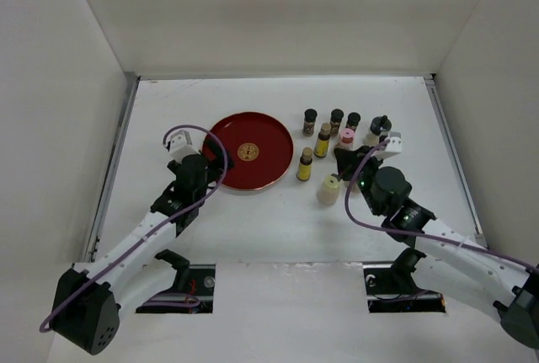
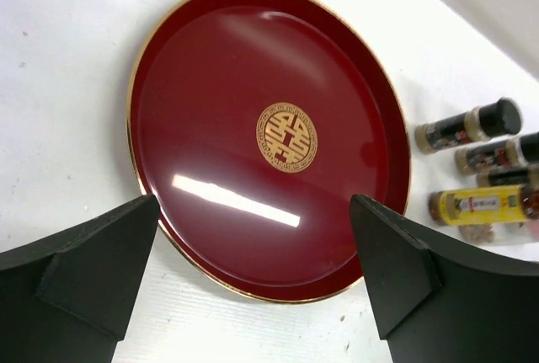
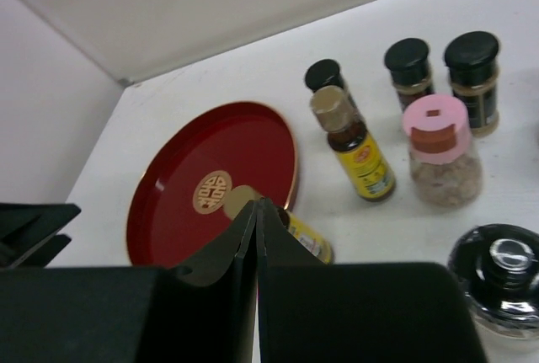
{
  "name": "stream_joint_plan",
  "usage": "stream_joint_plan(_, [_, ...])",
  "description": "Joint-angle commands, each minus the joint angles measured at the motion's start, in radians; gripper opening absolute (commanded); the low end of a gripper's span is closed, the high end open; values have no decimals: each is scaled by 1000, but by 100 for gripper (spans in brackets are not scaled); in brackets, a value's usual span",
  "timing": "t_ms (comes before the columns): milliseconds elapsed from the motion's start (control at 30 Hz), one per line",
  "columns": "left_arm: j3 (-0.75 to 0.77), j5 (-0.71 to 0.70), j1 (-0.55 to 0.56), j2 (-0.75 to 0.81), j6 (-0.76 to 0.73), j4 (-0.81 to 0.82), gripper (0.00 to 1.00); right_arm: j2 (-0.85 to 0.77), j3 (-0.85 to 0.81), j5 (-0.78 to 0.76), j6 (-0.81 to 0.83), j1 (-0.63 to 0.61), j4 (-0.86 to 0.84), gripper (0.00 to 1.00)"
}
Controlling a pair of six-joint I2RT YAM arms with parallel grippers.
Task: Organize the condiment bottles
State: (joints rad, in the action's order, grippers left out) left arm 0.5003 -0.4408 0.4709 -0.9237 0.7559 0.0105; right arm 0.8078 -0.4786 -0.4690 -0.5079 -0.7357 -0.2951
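The near yellow bottle's tan cap (image 1: 306, 152) (image 3: 241, 200) comes next for my right gripper, which goes left in the top view, opening its still shut fingers and tilting downward around it.
The condiment bottles stand in a loose group right of the round red tray (image 1: 248, 151). Three dark black-capped ones (image 1: 336, 119) line the back. Two slim yellow ones (image 1: 322, 140) (image 1: 305, 164), a pink-lidded one (image 1: 346, 138) and a cream one (image 1: 328, 189) stand nearer. My left gripper (image 1: 216, 156) is open and empty at the tray's near-left rim (image 2: 278, 291). My right gripper (image 1: 345, 164) is shut and empty, its tips (image 3: 257, 211) just in front of a yellow bottle (image 3: 307, 237). The pink-lidded bottle (image 3: 440, 151) and another yellow one (image 3: 355, 148) stand beyond.
A round glass bottle with a black lid (image 1: 376, 130) (image 3: 498, 283) stands at the right end of the group, close to my right wrist. In the left wrist view dark bottles (image 2: 467, 125) and a yellow one (image 2: 482, 206) show right of the tray. White walls enclose the table.
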Motion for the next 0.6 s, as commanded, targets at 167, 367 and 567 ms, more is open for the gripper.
stream_joint_plan(167, [-106,-12,-91,72,108,121,100,19,-133,17,48,-86,158,12])
stream_joint_plan(367, [-170,-10,-174,95,175,161,100,36,-176,12,52,-87,275,17])
stream_joint_plan(567, [-239,-30,-249,143,230,216,100,83,-221,4,77,-87,343,30])
